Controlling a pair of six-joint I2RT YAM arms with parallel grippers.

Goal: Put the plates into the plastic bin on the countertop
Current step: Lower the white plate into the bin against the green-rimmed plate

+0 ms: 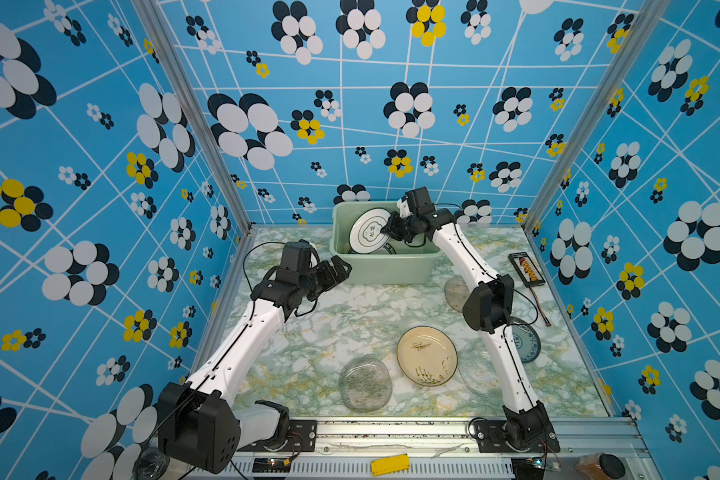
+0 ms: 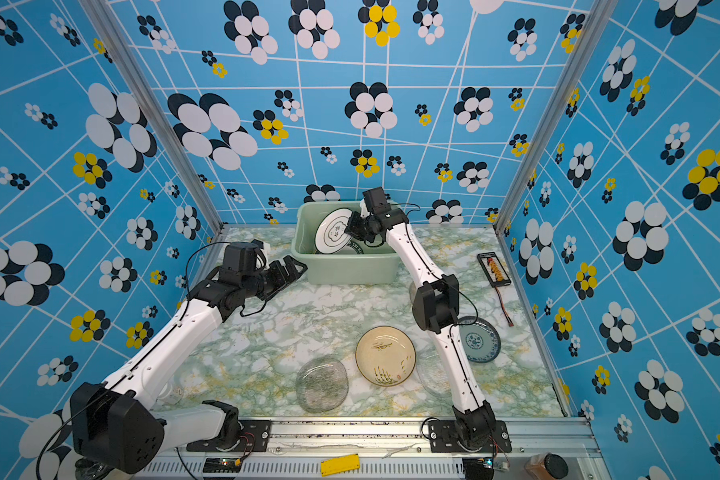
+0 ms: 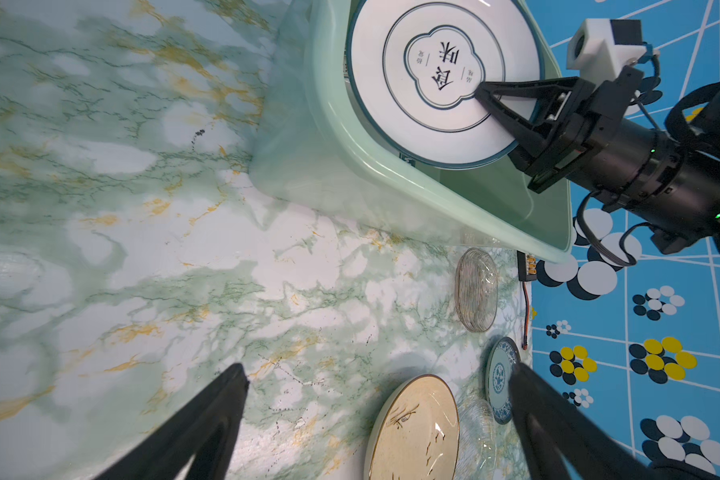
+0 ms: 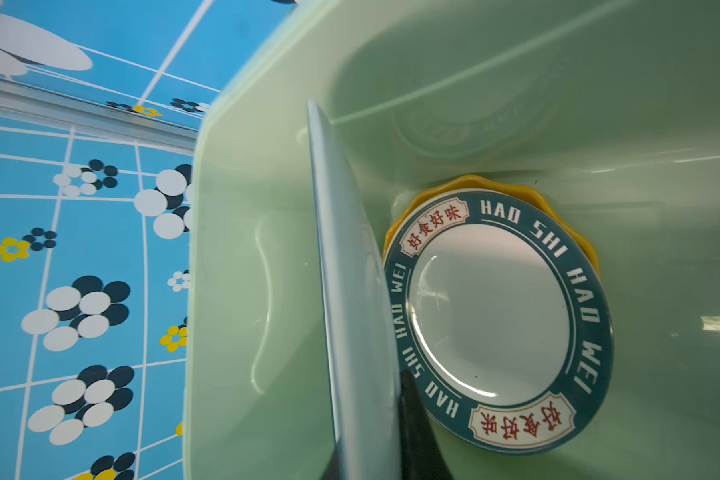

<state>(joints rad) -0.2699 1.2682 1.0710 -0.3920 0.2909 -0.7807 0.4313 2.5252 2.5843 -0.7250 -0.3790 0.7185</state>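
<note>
The white plate needs to go down next onto the teal-rimmed plate (image 2: 355, 249) (image 4: 491, 316) below it on the stack at the bin's bottom, and my right gripper needs to release the white plate's rim.
The mint-green plastic bin (image 1: 385, 268) (image 2: 345, 268) stands at the back of the countertop (image 1: 350, 307). My right gripper (image 1: 387, 227) (image 4: 366, 436) is shut on a white plate with dark rims (image 1: 368, 232) (image 3: 433, 79) (image 4: 350, 291), held tilted on edge inside the bin. Under it lies a teal-rimmed plate (image 4: 491, 316) on a yellow plate (image 4: 491, 183). My left gripper (image 1: 341, 268) (image 3: 379, 370) hangs open and empty left of the bin. On the countertop lie a beige plate (image 1: 426, 355), a clear glass plate (image 1: 365, 384), a blue-patterned plate (image 1: 526, 343) and a smoky glass plate (image 3: 476, 289).
Another clear glass plate (image 2: 433, 374) lies partly under the right arm. A black abacus-like board (image 1: 526, 270) with a trailing cable sits by the right wall. A yellow block (image 1: 390, 464) and a jar (image 1: 601, 467) rest on the front rail.
</note>
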